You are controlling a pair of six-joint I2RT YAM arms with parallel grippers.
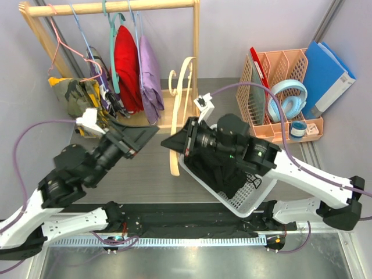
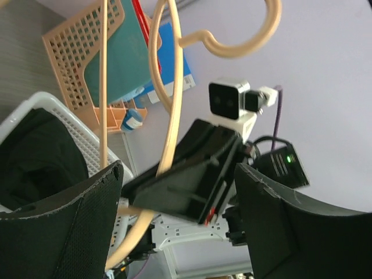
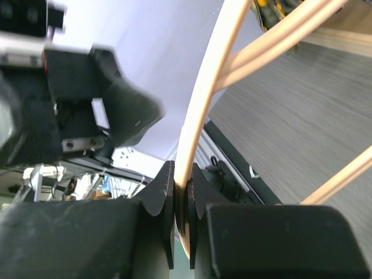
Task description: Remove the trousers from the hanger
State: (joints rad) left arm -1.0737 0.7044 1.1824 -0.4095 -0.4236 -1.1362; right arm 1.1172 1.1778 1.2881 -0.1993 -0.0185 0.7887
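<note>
The bare hanger goes outward in my right gripper to the rack's top bar [image 1: 167, 5] beside the purple garment next and is released there, since the trousers [image 1: 224, 168] already lie in the basket.
The cream hanger [image 1: 178, 104] stands bare and upright over the table, hook up. My right gripper [image 1: 172, 142] is shut on its curved arm; in the right wrist view the jaws [image 3: 182, 200] pinch the cream arm [image 3: 203, 99]. The black trousers [image 1: 224, 168] lie in the white basket [image 1: 247, 200] under the right arm, off the hanger. My left gripper [image 1: 143, 135] is open and empty, just left of the hanger. In the left wrist view its fingers [image 2: 64, 226] frame the hanger [image 2: 171, 87], with the trousers [image 2: 35, 157] in the basket [image 2: 96, 154] behind.
A wooden clothes rack [image 1: 110, 7] at the back left holds a red garment [image 1: 127, 67], a purple garment [image 1: 150, 75] and thin wire hangers. An orange desk organiser [image 1: 279, 64] with blue headphones [image 1: 288, 96] and a blue folder [image 1: 325, 72] stands at the back right.
</note>
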